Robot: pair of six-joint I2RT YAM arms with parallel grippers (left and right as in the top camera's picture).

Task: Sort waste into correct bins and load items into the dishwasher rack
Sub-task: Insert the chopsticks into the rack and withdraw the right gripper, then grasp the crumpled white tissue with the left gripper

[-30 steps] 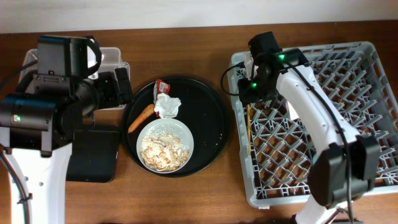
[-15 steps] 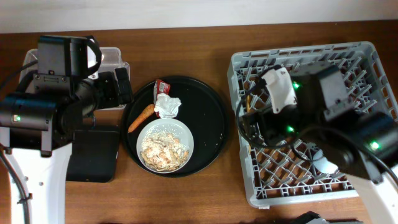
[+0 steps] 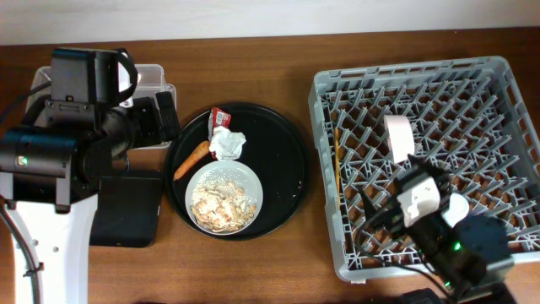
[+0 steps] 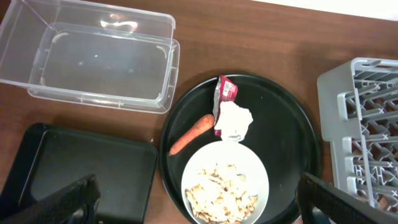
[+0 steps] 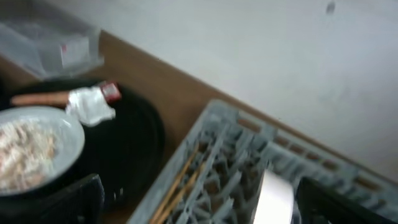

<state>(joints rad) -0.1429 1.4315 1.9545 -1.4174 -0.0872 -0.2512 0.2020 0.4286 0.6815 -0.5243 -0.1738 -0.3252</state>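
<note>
I should lower my left gripper to the right in the overhead view onto the tissue's plate-side corner, because the crumpled tissue lies over the end of the red wrapper.
On the round white plate lie rice-like scraps. Next to it are an orange carrot piece, a crumpled tissue and a red wrapper. My left gripper hangs open high above the plate, holding nothing. The clear box and the shallow black tray lie at the left. Wooden chopsticks rest along the left side of the grey rack, near a white bowl. My right gripper stands open and empty above the rack's front.
The waste and plate sit on a large round black tray between the bins and the rack. My left arm's body covers part of the clear box and black tray. Bare wooden table runs along the back.
My right gripper opened and pulled back from the rack's far left corner to its front. The chopsticks stay lying in the rack. The left arm has not moved.
</note>
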